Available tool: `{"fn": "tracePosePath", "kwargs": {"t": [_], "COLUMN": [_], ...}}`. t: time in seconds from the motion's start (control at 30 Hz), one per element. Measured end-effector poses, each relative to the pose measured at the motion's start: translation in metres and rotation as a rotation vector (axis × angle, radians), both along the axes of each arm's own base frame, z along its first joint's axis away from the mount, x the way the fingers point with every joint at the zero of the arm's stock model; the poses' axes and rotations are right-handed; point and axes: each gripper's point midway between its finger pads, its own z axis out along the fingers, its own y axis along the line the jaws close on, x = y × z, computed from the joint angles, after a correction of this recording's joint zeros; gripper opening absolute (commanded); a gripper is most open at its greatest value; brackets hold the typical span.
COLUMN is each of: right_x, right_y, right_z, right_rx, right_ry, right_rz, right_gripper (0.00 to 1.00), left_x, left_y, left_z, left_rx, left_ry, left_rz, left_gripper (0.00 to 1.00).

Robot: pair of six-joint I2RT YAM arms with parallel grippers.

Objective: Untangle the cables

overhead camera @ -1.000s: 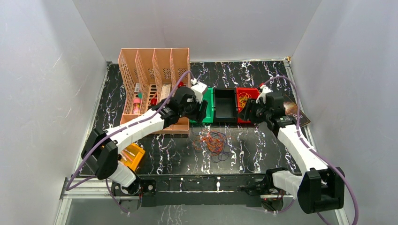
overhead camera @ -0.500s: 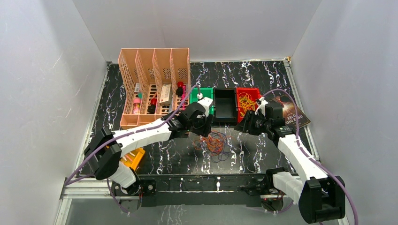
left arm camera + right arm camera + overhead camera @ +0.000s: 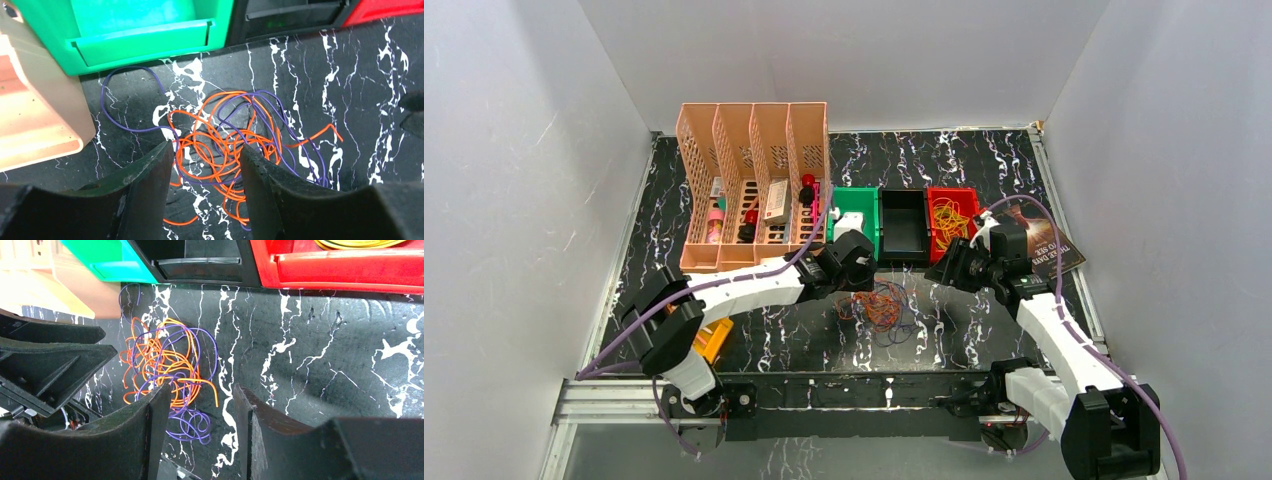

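The orange loop on the heap's side [image 3: 864, 298] [image 3: 195, 127] by the file rack bulges out past the thicker tangle, so next I will lower my left gripper onto that loop and close.
The cables [image 3: 882, 305] lie in one tangled heap of thin orange and purple loops on the black marbled table, in front of the bins. My left gripper [image 3: 862, 282] hangs low over the heap's left side. In the left wrist view it [image 3: 205, 167] is open, with the cables [image 3: 235, 142] on the table between and beyond its fingers, none gripped. My right gripper [image 3: 944, 270] is to the right of the heap. It [image 3: 200, 407] is open and empty in its wrist view, with the cables [image 3: 167, 365] to its left.
Green bin [image 3: 856, 203], black bin [image 3: 904, 225] and red bin [image 3: 932, 215] stand in a row behind the heap; the red one holds yellow and orange loops. A peach file rack [image 3: 754, 180] stands at back left. A book [image 3: 1049, 245] lies at right, a yellow object [image 3: 709, 335] near left.
My left gripper has come from the green bin toward the near side and down over the tangle. My right gripper has shifted slightly nearer. The heap has not moved.
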Motion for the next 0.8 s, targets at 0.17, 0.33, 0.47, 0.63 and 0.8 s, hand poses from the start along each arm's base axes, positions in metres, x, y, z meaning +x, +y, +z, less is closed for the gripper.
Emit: {"fn": "tracePosePath", "kwargs": {"t": [0.17, 0.33, 0.47, 0.63, 0.8], "right_x": [0.000, 0.000, 0.000, 0.000, 0.000], "right_y": [0.000, 0.000, 0.000, -0.001, -0.001], "right_z": [0.001, 0.001, 0.001, 0.001, 0.001], "right_rx": [0.003, 0.006, 0.006, 0.005, 0.005], "right_ry": [-0.003, 0.000, 0.001, 0.000, 0.000], "right_rz": [-0.008, -0.013, -0.013, -0.013, -0.014], "right_gripper": [0.58, 0.58, 0.58, 0.58, 0.58], "left_x": [0.005, 0.008, 0.011, 0.014, 0.016], "left_y": [0.003, 0.001, -0.001, -0.001, 0.002], "left_z": [-0.006, -0.023, -0.036, -0.044, -0.045], "left_rx": [-0.011, 0.013, 0.040, 0.065, 0.090], "left_ry": [0.011, 0.034, 0.044, 0.040, 0.023], "left_rz": [0.087, 0.120, 0.131, 0.130, 0.123], "left_gripper": [0.57, 0.58, 0.52, 0.35, 0.17]}}
